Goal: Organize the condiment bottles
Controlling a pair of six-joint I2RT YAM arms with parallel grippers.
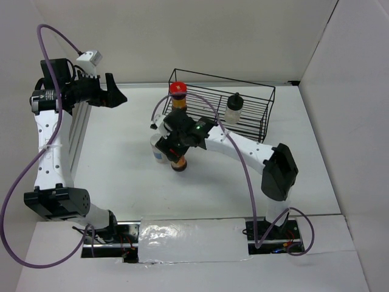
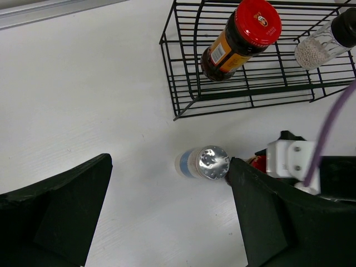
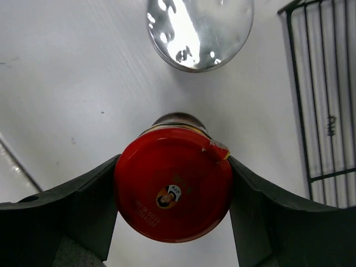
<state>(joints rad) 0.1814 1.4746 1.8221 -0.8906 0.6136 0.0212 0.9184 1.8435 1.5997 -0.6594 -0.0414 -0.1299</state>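
Note:
My right gripper moves up, outward and then down into the rack's gap between jar and whitish bottle next. It then releases its jar there, since that space is free.
My right gripper (image 1: 177, 152) is shut on a red-capped jar (image 3: 173, 192) with brown contents, both fingers pressed against its cap, at the table's middle. I cannot tell whether the jar rests on the table. A pale-capped bottle with a blue label (image 2: 203, 163) stands just left of it (image 1: 158, 149). The second red-capped jar (image 1: 177, 94) and the whitish bottle with a black cap (image 1: 234, 108) stand in the black wire rack (image 1: 258, 115) at the back. My left gripper (image 1: 115, 90) is open and empty, held high at the far left.
An aluminium frame (image 1: 79, 131) stands along the left edge beside the left arm. White walls close the back and right sides. A foil-covered strip (image 1: 188, 240) lies at the near edge between the arm bases.

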